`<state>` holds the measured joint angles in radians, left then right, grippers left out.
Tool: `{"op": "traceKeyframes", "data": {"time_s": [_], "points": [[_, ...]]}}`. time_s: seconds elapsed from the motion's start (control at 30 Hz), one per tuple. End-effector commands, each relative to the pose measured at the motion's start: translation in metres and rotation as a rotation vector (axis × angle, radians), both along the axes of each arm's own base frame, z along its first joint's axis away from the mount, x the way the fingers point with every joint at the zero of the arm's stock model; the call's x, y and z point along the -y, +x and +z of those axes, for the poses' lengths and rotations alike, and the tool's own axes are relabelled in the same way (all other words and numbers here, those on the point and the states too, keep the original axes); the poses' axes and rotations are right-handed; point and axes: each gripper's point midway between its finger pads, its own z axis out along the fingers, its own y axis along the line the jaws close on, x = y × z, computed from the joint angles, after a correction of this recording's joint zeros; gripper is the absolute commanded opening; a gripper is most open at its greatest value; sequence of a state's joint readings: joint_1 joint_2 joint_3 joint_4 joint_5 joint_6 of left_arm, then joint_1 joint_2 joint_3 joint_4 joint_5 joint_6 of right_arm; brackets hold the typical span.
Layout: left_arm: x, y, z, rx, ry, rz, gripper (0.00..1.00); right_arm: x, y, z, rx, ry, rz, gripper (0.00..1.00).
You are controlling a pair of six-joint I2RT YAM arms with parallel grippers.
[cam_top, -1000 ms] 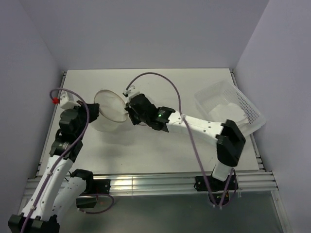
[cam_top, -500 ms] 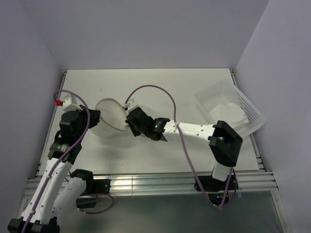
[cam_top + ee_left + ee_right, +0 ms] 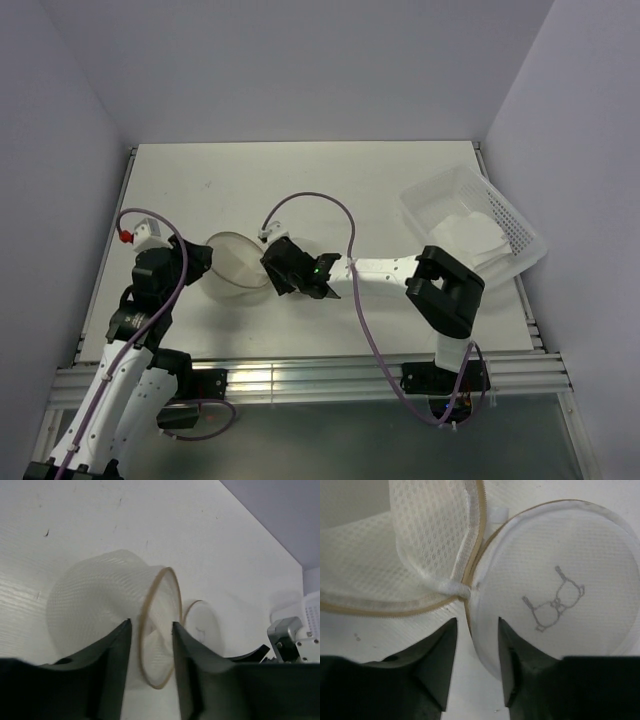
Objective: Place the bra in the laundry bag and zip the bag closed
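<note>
My right gripper lifts and swings across to the tray next, then moves down to the bra, since the bag [image 3: 236, 266] is open.
The laundry bag [image 3: 236, 266] lies on the table between my two grippers, its round lid hinged open. In the left wrist view its mesh body [image 3: 95, 605] sits on its side, and the tan rim [image 3: 159, 630] stands between the jaws of my open left gripper [image 3: 151, 625] with a gap on each side. My right gripper [image 3: 476, 622] is open too. The edge of the lid [image 3: 555, 570], which bears the eyeglasses-like mark, passes between its jaws. From above, the left gripper [image 3: 196, 262] and right gripper [image 3: 272, 270] flank the bag. The bra [image 3: 468, 232] lies in the tray at the right.
The white perforated tray [image 3: 510, 215] sits tilted at the table's right edge, against the right wall. The right arm's forearm stretches low across the table's middle, with a purple cable looping above it. Walls close in at the left, right and back.
Both arms drew back toward the near edge, bringing the bag nearer and lower. Both grippers, shut on the bag's rim before, have now opened.
</note>
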<state>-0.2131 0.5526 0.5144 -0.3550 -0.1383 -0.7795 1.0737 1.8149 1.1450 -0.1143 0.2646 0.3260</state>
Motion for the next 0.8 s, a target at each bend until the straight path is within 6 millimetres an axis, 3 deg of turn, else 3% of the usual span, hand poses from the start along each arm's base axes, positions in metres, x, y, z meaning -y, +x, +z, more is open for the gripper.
{"op": "traceKeyframes", "data": {"time_s": [0.0,0.03,0.1,0.13,0.2,0.23,0.3,0.33,0.37,0.4,0.43,0.47,0.53,0.57,0.67,0.7,0.77], "points": [[-0.002,0.004,0.013,0.031,0.007,0.011,0.48,-0.006,-0.001,0.026,0.008,0.071,0.004,0.47],[-0.002,0.004,0.014,0.032,0.008,0.009,0.55,-0.004,-0.003,0.034,0.008,0.084,0.011,0.53],[0.001,0.004,0.024,0.058,0.004,-0.011,0.63,-0.002,-0.004,0.048,0.011,0.113,0.02,0.54],[0.002,0.005,0.033,0.08,0.001,-0.018,0.69,0.004,-0.001,0.066,0.027,0.153,0.008,0.54],[0.003,0.003,0.042,0.095,0.012,-0.035,0.73,0.014,0.005,0.087,0.046,0.194,-0.011,0.54],[0.004,0.002,0.055,0.122,0.015,-0.042,0.76,0.02,0.005,0.113,0.07,0.255,-0.008,0.54],[0.004,0.0,0.067,0.144,0.041,-0.061,0.78,0.044,0.021,0.133,0.093,0.303,-0.062,0.53],[0.006,-0.003,0.079,0.168,0.043,-0.08,0.79,0.057,0.024,0.158,0.12,0.364,-0.087,0.53],[0.007,-0.006,0.085,0.184,0.064,-0.103,0.8,0.083,0.044,0.167,0.139,0.387,-0.158,0.52],[0.009,-0.009,0.091,0.202,0.072,-0.123,0.8,0.103,0.053,0.168,0.15,0.401,-0.225,0.52],[0.014,-0.016,0.102,0.232,0.071,-0.167,0.81,0.128,0.062,0.182,0.194,0.423,-0.299,0.5],[0.016,-0.02,0.107,0.252,0.097,-0.195,0.81,0.177,0.089,0.181,0.241,0.399,-0.469,0.5],[0.029,-0.033,0.116,0.303,0.1,-0.295,0.82,0.235,0.103,0.176,0.269,0.39,-0.66,0.49],[0.033,-0.037,0.117,0.318,0.114,-0.328,0.83,0.289,0.117,0.172,0.302,0.36,-0.829,0.49],[0.046,-0.049,0.112,0.353,0.115,-0.426,0.84,0.359,0.121,0.15,0.323,0.309,-1.054,0.51],[0.047,-0.052,0.106,0.352,0.115,-0.439,0.85,0.397,0.121,0.14,0.334,0.269,-1.175,0.56],[0.051,-0.057,0.109,0.379,0.11,-0.465,0.86,0.428,0.118,0.126,0.343,0.237,-1.283,0.64]]}}
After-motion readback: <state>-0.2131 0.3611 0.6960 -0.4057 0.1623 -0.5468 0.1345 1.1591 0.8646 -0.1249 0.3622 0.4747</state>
